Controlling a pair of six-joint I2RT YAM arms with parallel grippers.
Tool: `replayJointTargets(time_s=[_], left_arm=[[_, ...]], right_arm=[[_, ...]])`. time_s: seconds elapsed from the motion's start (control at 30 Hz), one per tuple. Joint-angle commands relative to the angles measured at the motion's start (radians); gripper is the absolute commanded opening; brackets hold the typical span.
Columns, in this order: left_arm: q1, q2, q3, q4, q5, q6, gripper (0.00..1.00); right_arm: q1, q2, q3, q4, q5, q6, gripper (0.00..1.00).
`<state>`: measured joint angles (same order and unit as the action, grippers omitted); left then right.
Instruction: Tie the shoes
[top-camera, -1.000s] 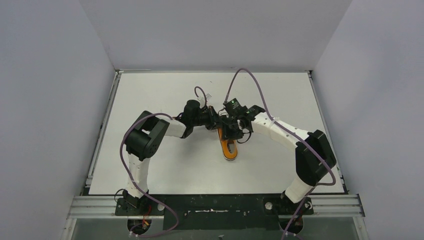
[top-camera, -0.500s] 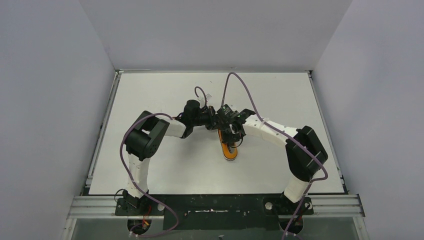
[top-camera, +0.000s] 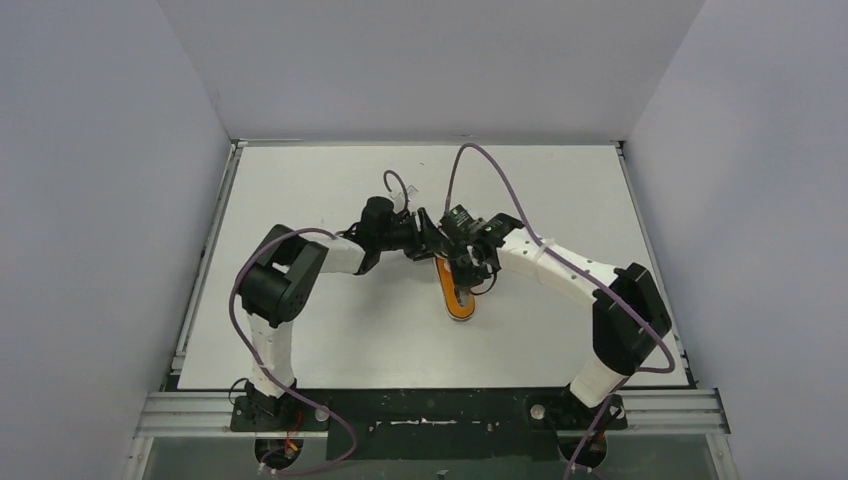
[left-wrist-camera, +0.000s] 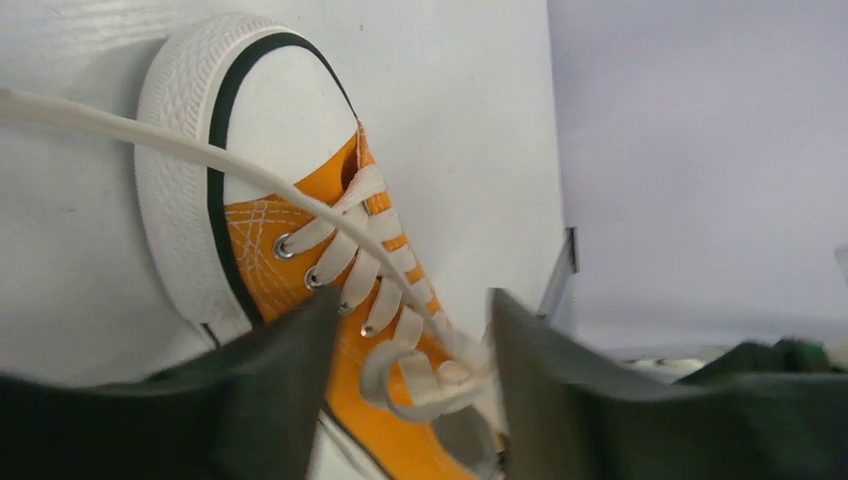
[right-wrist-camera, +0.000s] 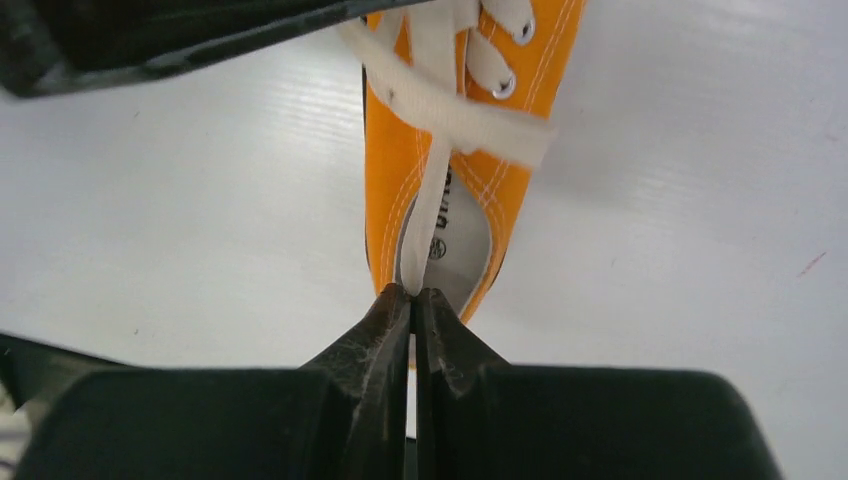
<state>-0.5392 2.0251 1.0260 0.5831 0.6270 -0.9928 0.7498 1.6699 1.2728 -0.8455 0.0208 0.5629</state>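
Note:
The lace loop sits loose. My right gripper will move away from the shoe (top-camera: 459, 303), to the right in the top view over the bare tabletop, and let go.
The shoe (top-camera: 459, 303) is a small orange sneaker lying on the white table, toe pointing away from the arm bases. In the left wrist view its white toe cap (left-wrist-camera: 280, 110) is at the upper left, and a white lace strand (left-wrist-camera: 150, 140) runs taut across it. My left gripper (left-wrist-camera: 410, 345) is open, straddling a loose lace loop (left-wrist-camera: 372, 380) above the shoe's (left-wrist-camera: 265, 235) tongue. My right gripper (right-wrist-camera: 412, 295) is shut on a white lace (right-wrist-camera: 428, 205) that rises from the eyelets over the shoe's (right-wrist-camera: 385, 200) opening. Both grippers (top-camera: 432, 245) (top-camera: 470, 265) meet over the shoe's front half.
The white table (top-camera: 330, 330) is walled by grey panels at the left, back and right. Purple cables (top-camera: 480, 160) arch over both arms. A dark part of the left gripper (right-wrist-camera: 150, 40) crosses the top of the right wrist view.
My left gripper has opened and let go of the lace. My right gripper has closed onto a lace strand over the shoe's opening, and its arm has shifted slightly.

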Motion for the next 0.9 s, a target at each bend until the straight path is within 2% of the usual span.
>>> replayJointTargets(time_s=[0.0, 0.1, 0.2, 0.3, 0.43, 0.63, 0.77, 0.87], left_arm=[[0.043, -0.156, -0.009, -0.14, 0.017, 0.118, 0.71], [0.102, -0.248, -0.051, -0.254, 0.007, 0.178, 0.84], [0.143, -0.295, -0.019, -0.487, -0.042, 0.279, 0.86], [0.148, -0.272, 0.046, -0.651, -0.101, 0.305, 0.84], [0.138, -0.154, 0.162, -0.664, -0.152, 0.241, 0.83], [0.116, 0.031, 0.395, -0.697, -0.171, 0.179, 0.86], [0.113, 0.121, 0.528, -0.819, -0.219, 0.194, 0.82], [0.097, 0.106, 0.52, -0.925, -0.323, 0.188, 0.79]], right_arm=[[-0.081, -0.106, -0.056, -0.025, -0.249, -0.05, 0.0], [-0.107, -0.134, -0.085, -0.037, -0.376, -0.067, 0.0], [-0.113, -0.169, -0.093, -0.052, -0.452, -0.08, 0.0], [-0.118, -0.196, -0.082, -0.117, -0.458, -0.064, 0.0], [-0.121, -0.24, -0.091, -0.177, -0.448, -0.038, 0.0], [-0.151, -0.31, -0.078, -0.258, -0.413, -0.042, 0.0], [-0.175, -0.349, -0.056, -0.295, -0.372, -0.057, 0.0], [-0.203, -0.359, -0.058, -0.279, -0.372, -0.07, 0.0]])
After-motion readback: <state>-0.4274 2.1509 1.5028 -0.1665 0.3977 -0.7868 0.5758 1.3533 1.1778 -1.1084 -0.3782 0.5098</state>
